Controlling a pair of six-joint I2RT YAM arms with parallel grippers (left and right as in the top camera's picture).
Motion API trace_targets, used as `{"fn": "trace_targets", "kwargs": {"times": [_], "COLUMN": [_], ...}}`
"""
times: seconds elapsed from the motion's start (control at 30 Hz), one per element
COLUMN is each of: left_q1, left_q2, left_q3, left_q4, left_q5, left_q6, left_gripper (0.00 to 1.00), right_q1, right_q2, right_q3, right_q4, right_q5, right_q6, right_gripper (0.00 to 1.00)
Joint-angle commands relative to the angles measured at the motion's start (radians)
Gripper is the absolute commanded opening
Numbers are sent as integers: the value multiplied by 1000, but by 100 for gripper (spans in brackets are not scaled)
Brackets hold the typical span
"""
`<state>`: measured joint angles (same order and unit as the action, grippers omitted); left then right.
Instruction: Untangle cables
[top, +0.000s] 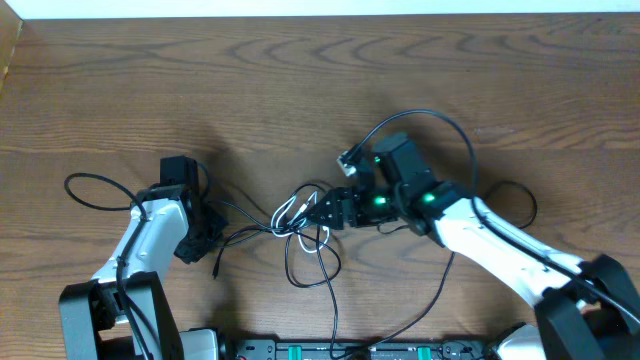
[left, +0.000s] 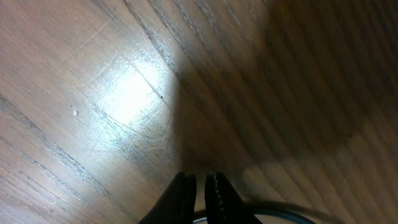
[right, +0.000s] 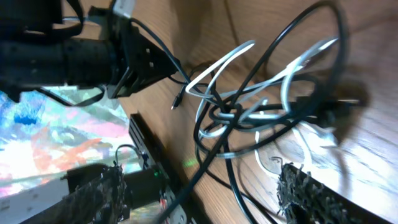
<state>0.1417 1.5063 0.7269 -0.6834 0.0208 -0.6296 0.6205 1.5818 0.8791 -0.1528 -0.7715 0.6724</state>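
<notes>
The piece of black cable at the tangle's edge runs between my right gripper's open fingers, so my right gripper should move gently to the left in the overhead view, onto it, next.
The thin white cable and the long thin black cable lie knotted together mid-table. My right gripper is at the right side of that tangle. In the right wrist view its fingers stand wide apart, open, with the white cable's loops and the black cable just ahead and strands running between the fingers. My left gripper is left of the tangle, and a black strand leads to it. In the left wrist view its fingers are almost together, with a cable that arcs past beneath them.
A small black plug hangs below my left gripper. Thick black arm wires loop beside the left arm and over the right arm. The base rail with green lights lines the near table edge.
</notes>
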Motion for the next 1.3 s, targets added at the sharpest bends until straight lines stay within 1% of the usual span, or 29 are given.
{"fn": "trace_targets", "kwargs": {"times": [0.0, 0.07, 0.13, 0.23, 0.37, 0.5, 0.57, 0.6, 0.67, 0.7, 0.77, 0.8, 0.83, 0.87, 0.9, 0.93, 0.97, 1.0, 1.03, 1.1, 1.17, 1.2, 1.27], "left_q1": [-2, -2, -2, -2, -2, -2, -2, -2, -2, -2, -2, -2, -2, -2, -2, -2, 2, 8, 20, 45, 64, 71, 76], "left_q2": [3, 3, 3, 3, 3, 3, 3, 3, 3, 3, 3, 3, 3, 3, 3, 3, 3, 3, 3, 2, 2, 2, 2], "left_q3": [-3, -3, -3, -3, -3, -3, -3, -3, -3, -3, -3, -3, -3, -3, -3, -2, 3, 17, 42, 100, 154, 183, 224], "left_q4": [-3, -4, -4, -3, -4, -3, -4, -4, -5, -5, -7, -7, -7, -7, -8, -7, -8, -19, -46, -116, -185, -225, -286], "left_q5": [-5, -5, -5, -5, -5, -5, -5, -5, -4, -4, -2, -1, -1, -1, -1, 13, 40, 89, 159, 306, 463, 550, 655], "left_q6": [8, 8, 8, 8, 8, 8, 8, 8, 8, 8, 8, 8, 9, 9, 11, 36, 69, 113, 158, 216, 268, 296, 320], "left_gripper": [13, 13, 13, 13, 13, 13, 13, 14, 13, 13, 14, 14, 17, 23, 25, 31, 39, 44, 46, 50, 51, 51, 51], "right_q1": [44, 61, 70, 77, 77, 74, 66, 61, 51, 46, 33, 28, 24, 19, 15, 11, 8, 4, -2, -20, -42, -58, -84], "right_q2": [52, 80, 94, 98, 98, 98, 98, 98, 98, 98, 98, 98, 98, 98, 98, 98, 98, 98, 98, 98, 98, 98, 98], "right_q3": [-8, -8, -8, -8, -8, -8, -8, -8, -8, -8, -8, -8, -8, -8, -8, -8, -8, -8, -8, -8, -8, -8, -8], "right_q4": [52, 87, 98, 98, 100, 101, 101, 101, 101, 101, 101, 101, 101, 100, 100, 100, 100, 101, 102, 122, 168, 202, 256], "right_q5": [14, 13, 13, 8, -22, -21, -21, -21, -41, -58, -85, -97, -106, -120, -132, -143, -155, -167, -188, -252, -354, -417, -497], "right_q6": [102, 136, 163, 181, 181, 180, 180, 180, 179, 179, 161, 146, 129, 116, 107, 95, 82, 64, 36, -38, -92, -105, -104], "right_gripper": [76, 75, 71, 60, 53, 38, 28, 26, 17, 15, 3, 1, 1, 1, 1, 1, 1, 1, 1, 1, 1, 1, 1]}}
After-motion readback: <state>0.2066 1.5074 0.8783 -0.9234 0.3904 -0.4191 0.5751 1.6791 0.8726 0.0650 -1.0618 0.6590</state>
